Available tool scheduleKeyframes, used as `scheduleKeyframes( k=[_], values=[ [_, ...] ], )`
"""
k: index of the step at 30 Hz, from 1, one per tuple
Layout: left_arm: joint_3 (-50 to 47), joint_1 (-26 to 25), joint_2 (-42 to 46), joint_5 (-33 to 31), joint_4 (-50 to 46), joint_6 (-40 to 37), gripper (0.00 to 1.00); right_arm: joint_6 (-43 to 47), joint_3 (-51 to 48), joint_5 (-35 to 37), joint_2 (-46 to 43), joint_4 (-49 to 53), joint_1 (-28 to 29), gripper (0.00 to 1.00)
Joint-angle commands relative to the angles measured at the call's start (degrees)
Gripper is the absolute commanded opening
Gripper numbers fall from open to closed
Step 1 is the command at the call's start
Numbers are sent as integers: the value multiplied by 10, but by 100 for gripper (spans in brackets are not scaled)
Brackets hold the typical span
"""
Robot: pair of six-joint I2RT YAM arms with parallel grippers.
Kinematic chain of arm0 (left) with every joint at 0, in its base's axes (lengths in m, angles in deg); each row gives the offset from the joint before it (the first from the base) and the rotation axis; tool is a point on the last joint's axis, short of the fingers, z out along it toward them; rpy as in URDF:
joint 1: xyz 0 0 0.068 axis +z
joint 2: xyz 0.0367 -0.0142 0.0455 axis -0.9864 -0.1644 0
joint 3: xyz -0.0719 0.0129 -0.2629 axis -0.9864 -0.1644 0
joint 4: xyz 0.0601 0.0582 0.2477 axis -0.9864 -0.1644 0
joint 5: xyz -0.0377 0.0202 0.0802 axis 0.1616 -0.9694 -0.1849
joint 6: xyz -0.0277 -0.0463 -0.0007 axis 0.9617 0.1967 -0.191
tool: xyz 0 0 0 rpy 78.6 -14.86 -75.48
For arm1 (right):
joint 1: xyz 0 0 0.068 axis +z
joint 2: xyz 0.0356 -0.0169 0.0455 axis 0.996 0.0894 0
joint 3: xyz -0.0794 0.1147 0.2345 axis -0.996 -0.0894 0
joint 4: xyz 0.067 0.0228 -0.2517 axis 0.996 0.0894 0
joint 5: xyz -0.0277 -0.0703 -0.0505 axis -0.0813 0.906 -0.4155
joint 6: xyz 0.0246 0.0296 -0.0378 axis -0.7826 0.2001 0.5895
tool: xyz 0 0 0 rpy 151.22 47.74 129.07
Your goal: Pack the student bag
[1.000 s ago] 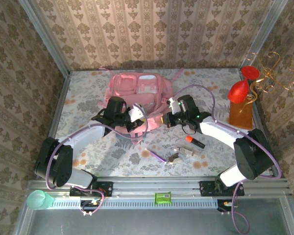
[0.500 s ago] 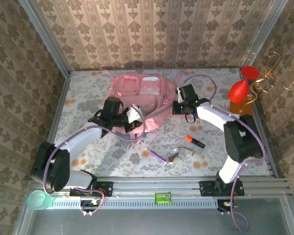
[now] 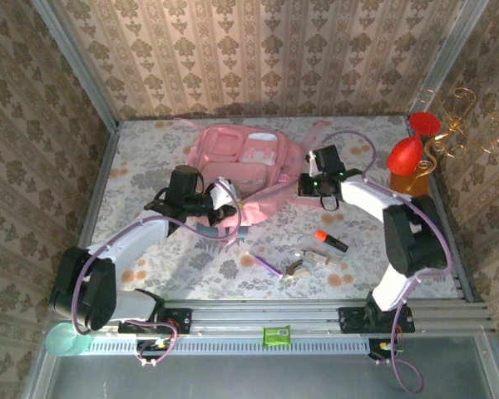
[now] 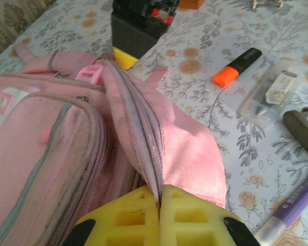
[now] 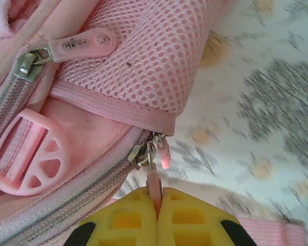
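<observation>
I will next pull the pink zipper pull in my right gripper back toward the orange highlighter and let go of it there, because its slider is already at the mesh pocket's hem.
The student bag [image 3: 243, 155] is a soft pink backpack lying at the back middle of the table. My left gripper [image 3: 233, 204] is at its near edge. In the left wrist view that gripper [image 4: 159, 199] is shut on a raised fold of the bag's zip edge [image 4: 138, 133]. My right gripper [image 3: 303, 186] is at the bag's right side. In the right wrist view it [image 5: 157, 204] is shut on a pink zipper pull [image 5: 153, 182], which hangs from a metal slider under a mesh pocket [image 5: 149, 56].
An orange highlighter [image 3: 330, 240], a clear case [image 3: 320, 256], a dark stapler [image 3: 295, 268] and a purple pen [image 3: 266, 264] lie on the floral cloth in front of the bag. A red ornament on an orange block [image 3: 407, 170] stands at the right wall.
My right gripper has moved back and to the right with the zipper pull. The bag has shifted to the right and turned a little. My left gripper drifted slightly left, still gripping the fold.
</observation>
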Motion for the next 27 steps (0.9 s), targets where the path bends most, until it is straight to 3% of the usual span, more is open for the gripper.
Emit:
scheduleKeyframes(
  k=[1,5,10,15,18,22,27],
  values=[
    [32,5,-15,31,16,-9,0,-37,-68,91,-80,16,-31,0],
    [50,6,-39,14,1,-21,0,-63,-144,93,-149,13,-19,0],
    [94,46,-88,-72,-8,-10,0,-103,-183,111,-215,-11,51,0],
    [131,82,-129,-141,3,34,4,-142,-180,142,-191,-69,131,0],
    [142,99,-149,-178,9,72,17,-144,-154,129,-131,-89,155,1],
    [154,106,-161,-246,-11,129,39,-123,-131,107,-91,-69,158,21],
    [115,107,-115,-350,15,245,53,-73,-139,178,-169,14,138,40]
  ],
)
